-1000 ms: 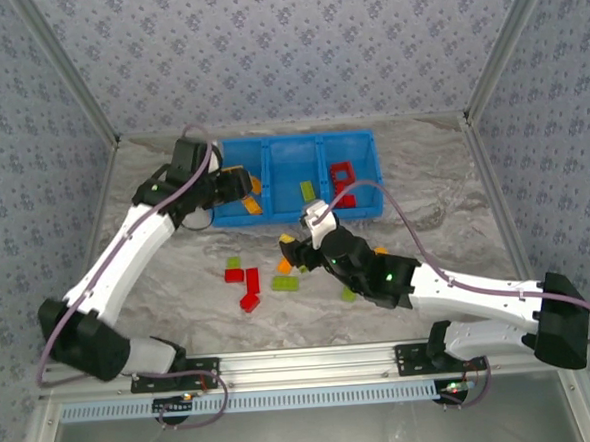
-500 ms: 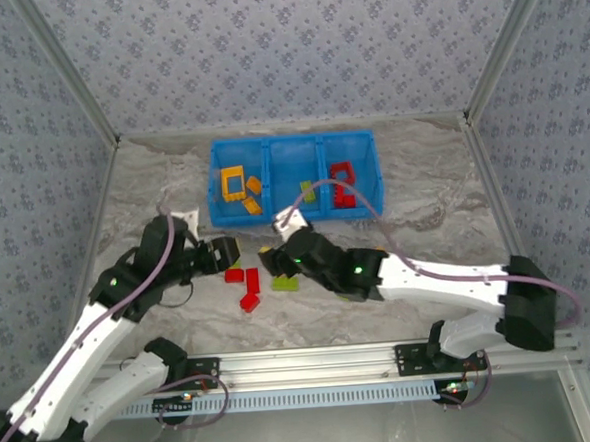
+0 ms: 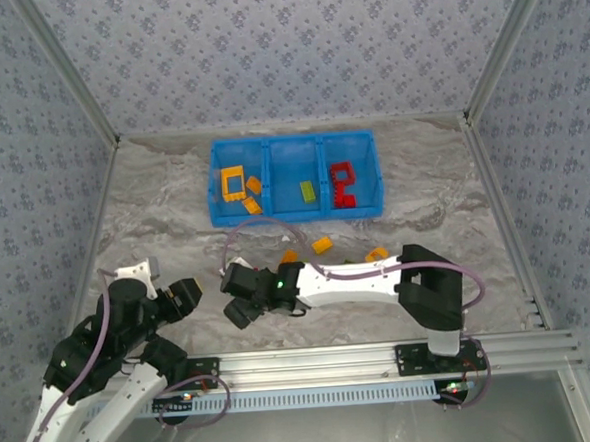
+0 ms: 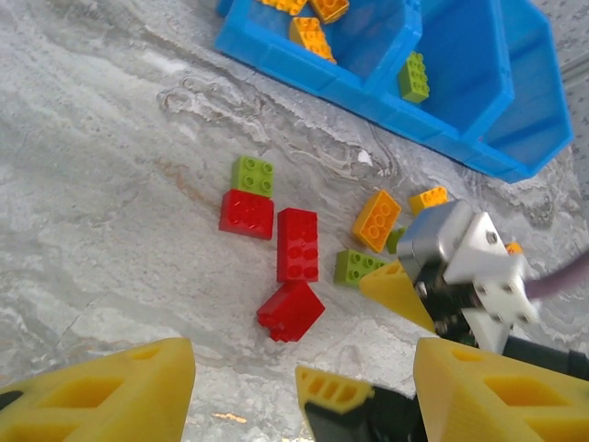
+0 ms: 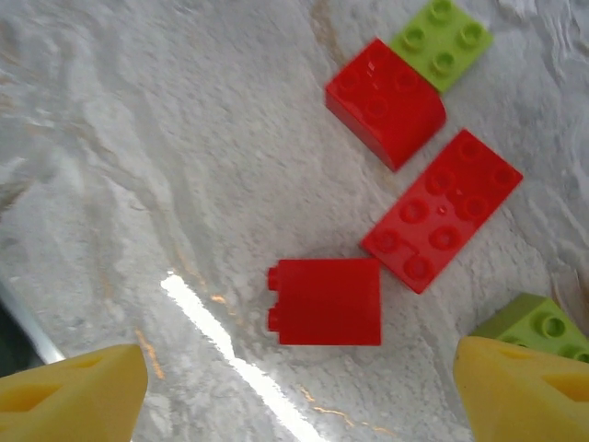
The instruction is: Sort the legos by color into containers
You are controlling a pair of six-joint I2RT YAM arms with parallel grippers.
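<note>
My right gripper should go down and a little outward next, open, onto the red brick lying on its side (image 5: pixel 329 302), because that brick is still below and ahead of my fingers.
The blue bin (image 3: pixel 297 216) stands at the back, with orange legos (image 3: pixel 235 183) in its left compartment, a green one (image 3: pixel 307 190) in the middle and red ones (image 3: pixel 345 185) on the right. My right gripper (image 5: pixel 299 391) hangs open, low over a red brick (image 5: pixel 327 301) lying on its side below and a little ahead of its fingertips. A long red brick (image 5: pixel 442 210), another red brick (image 5: pixel 385 103) and two green ones (image 5: pixel 442 37) lie just beyond. My left gripper (image 4: pixel 304 396) is open and holds nothing, close to the left of the right gripper (image 3: pixel 238 303).
Loose orange bricks (image 3: pixel 323 244) lie between the bin and the right arm, another (image 3: pixel 376 254) further right. In the left wrist view, orange (image 4: pixel 377 219) and green (image 4: pixel 359 267) bricks sit beside the right wrist (image 4: pixel 460 267). Patterned walls close the table on three sides.
The left arm swung back from the bin's left compartment to the near left of the table. The right arm moved left and down over the red bricks, and its jaws spread wider.
</note>
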